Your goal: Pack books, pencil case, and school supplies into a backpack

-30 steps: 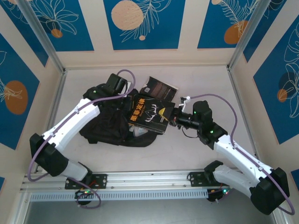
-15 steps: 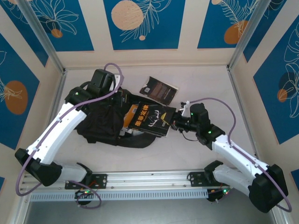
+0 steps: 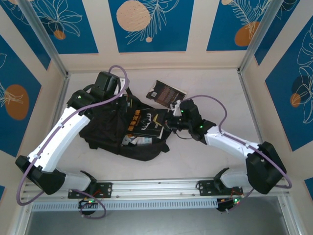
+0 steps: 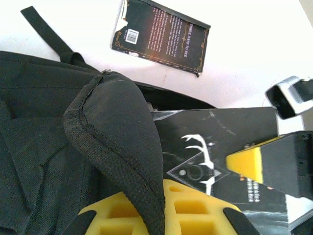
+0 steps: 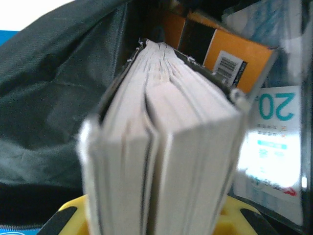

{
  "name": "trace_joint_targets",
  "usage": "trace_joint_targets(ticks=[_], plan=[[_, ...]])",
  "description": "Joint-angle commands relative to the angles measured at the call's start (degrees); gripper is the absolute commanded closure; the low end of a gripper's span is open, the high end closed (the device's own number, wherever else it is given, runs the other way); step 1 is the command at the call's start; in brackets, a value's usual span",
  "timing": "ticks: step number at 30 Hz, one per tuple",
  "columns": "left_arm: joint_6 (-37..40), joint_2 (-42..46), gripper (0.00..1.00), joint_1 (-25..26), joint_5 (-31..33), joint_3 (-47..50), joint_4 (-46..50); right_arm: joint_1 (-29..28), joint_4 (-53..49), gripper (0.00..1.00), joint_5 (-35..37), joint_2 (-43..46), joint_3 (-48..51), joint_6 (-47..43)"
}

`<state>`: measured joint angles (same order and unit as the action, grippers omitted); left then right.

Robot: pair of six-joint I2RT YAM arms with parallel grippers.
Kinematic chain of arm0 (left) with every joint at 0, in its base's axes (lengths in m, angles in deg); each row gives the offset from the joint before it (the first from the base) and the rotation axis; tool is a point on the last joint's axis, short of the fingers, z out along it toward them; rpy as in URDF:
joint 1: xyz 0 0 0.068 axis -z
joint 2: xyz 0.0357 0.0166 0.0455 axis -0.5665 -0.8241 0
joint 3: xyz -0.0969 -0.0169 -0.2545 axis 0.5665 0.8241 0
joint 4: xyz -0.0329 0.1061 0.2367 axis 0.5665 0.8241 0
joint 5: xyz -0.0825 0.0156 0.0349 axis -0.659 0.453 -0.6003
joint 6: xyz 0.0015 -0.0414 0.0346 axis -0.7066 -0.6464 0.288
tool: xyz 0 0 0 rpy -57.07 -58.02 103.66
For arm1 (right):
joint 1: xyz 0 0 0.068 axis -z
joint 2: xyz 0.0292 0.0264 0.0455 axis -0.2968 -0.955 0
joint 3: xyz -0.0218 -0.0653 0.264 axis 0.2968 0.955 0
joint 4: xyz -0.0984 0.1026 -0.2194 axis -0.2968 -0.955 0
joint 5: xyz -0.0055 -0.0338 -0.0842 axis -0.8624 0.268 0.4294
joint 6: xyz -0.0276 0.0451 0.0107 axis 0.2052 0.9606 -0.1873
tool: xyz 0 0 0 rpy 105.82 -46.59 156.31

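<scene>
The black-and-orange book sticks partly out, so the robot's right gripper will slide down into the backpack's opening [image 3: 131, 129] [image 5: 164, 24], toward the backpack's lifted top flap, and let go of the book.
The black backpack [image 3: 110, 134] lies at the table's centre-left with its mouth facing right. My left gripper [image 3: 125, 101] is shut on the backpack's top flap [image 4: 122, 142], and black fabric runs between the yellow pads [image 4: 195, 210]. My right gripper [image 3: 167, 122] is shut on a black-and-orange book [image 3: 146, 123], page edges [image 5: 161, 147] toward its camera, and the book sits partly inside the mouth. Deeper inside lie an orange book [image 5: 230, 63] and a clear blue-printed packet [image 5: 271, 147]. A black book with gold patterning [image 3: 167, 93] lies on the table. The pencil case is out of view.
White table [image 3: 215, 93] open to the right and front of the backpack. A backpack strap [image 4: 46, 32] trails toward the back. Enclosure walls and metal posts [image 3: 252, 41] ring the table; a rail [image 3: 156, 188] runs along the near edge.
My right arm has pushed the black-and-orange book leftward into the backpack's mouth. The left arm swung outward early in the second with the flap, then held still.
</scene>
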<state>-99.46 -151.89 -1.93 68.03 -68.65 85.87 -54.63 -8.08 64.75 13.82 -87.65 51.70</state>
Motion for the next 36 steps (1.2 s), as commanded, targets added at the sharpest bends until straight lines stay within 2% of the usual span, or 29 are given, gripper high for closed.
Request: trace_joint_targets(ticks=[1, 9, 12, 16, 21, 23, 26, 28, 31, 36], plan=[[-0.1, -0.1, 1.00, -0.5, -1.3, -4.9, -6.1, -2.4, 7.5, 1.00, -0.1, -3.3, -3.1, 4.6], [-2.5, 0.3, 1.00, -0.5, -5.3, -4.9, -11.2, -9.9, 16.0, 1.00, 9.7, -13.5, -6.6, 4.4], [-3.7, 1.1, 1.00, -0.4, -8.1, -3.4, -14.2, -12.6, 19.8, 1.00, 11.5, -20.1, -9.9, 3.4], [-4.2, 0.9, 1.00, -0.4, -8.6, -3.7, -14.6, -14.5, 24.1, 0.99, 11.4, -30.1, -16.8, 2.7], [-4.8, 0.9, 1.00, -0.5, -9.0, -3.5, -14.6, -16.6, 18.2, 0.91, 10.9, -37.8, -27.2, -1.7], [-4.9, 0.9, 1.00, -0.5, -8.8, -3.3, -14.6, -17.2, 14.5, 0.79, 9.9, -39.3, -30.3, -3.9], [-4.9, 1.2, 1.00, -0.8, -8.0, -2.7, -14.4, -17.6, 9.5, 0.45, 10.5, -37.5, -31.1, -7.6], [-5.3, 1.7, 1.00, -1.2, -7.5, -1.9, -14.6, -17.5, 6.9, 0.29, 12.1, -34.1, -29.6, -10.4], [-5.9, 2.2, 1.00, -1.9, -7.4, -0.6, -15.1, -17.3, 6.0, 0.17, 13.6, -28.8, -26.0, -14.3], [-5.9, 2.8, 1.00, -2.4, -6.7, 1.4, -15.3, -17.1, 5.9, 0.08, 15.1, -20.5, -19.2, -18.7]])
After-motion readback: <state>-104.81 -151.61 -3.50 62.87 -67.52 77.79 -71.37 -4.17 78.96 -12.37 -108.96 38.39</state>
